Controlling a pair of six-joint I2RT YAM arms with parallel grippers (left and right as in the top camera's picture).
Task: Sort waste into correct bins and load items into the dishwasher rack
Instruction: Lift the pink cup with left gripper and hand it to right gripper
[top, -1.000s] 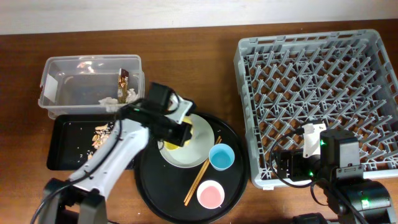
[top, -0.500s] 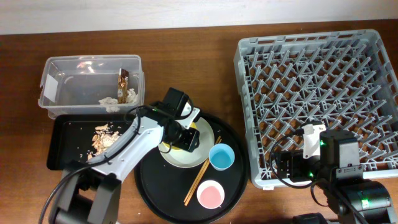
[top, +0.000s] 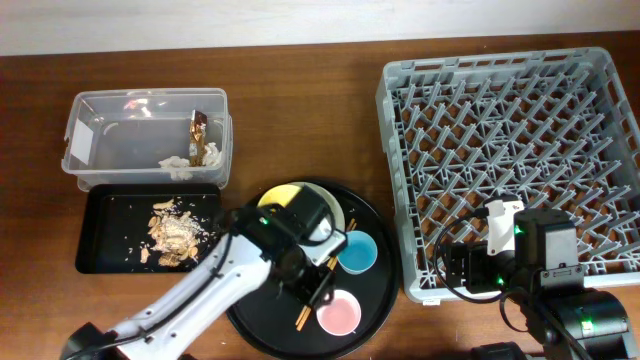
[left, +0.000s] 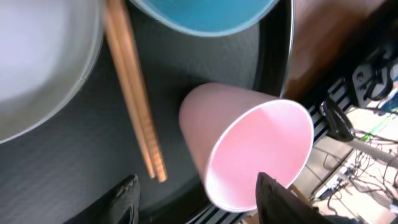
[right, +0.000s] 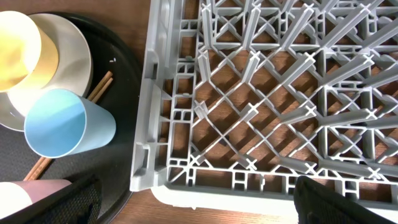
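Observation:
The pink cup's rim (top: 338, 298) (left: 214, 196) is still below my left gripper's open fingers, so next I should lower them, one finger inside and one outside the cup's side, and close.
My left gripper (top: 320, 288) hangs open over the front of the round black tray (top: 240, 310). In the left wrist view the pink cup (left: 249, 143) stands just ahead of the gripper (left: 199, 210), its rim still below the open fingers (left: 127, 199) without being gripped. The wooden chopsticks (left: 134, 106) lie to its left, beside the grey plate (left: 37, 62) and blue cup (left: 199, 12). The yellow bowl (top: 283, 194) rests on the plate (top: 332, 208). My right gripper (right: 199, 211) stands open at the grey dishwasher rack's (top: 510, 150) front left corner, holding nothing.
A clear tub (top: 100, 150) at back left holds white tissue (top: 178, 164) and a brown-gold wrapper (top: 198, 135). In front of it a shallow black tray (top: 100, 245) holds brownish food scraps (top: 175, 232). Bare wooden table separates the round tray from the rack.
My left gripper has opened and swung from over the plate toward the front of the round tray, above the chopsticks and pink cup. The yellow bowl now shows more, still partly covered by the left arm. The right arm is still.

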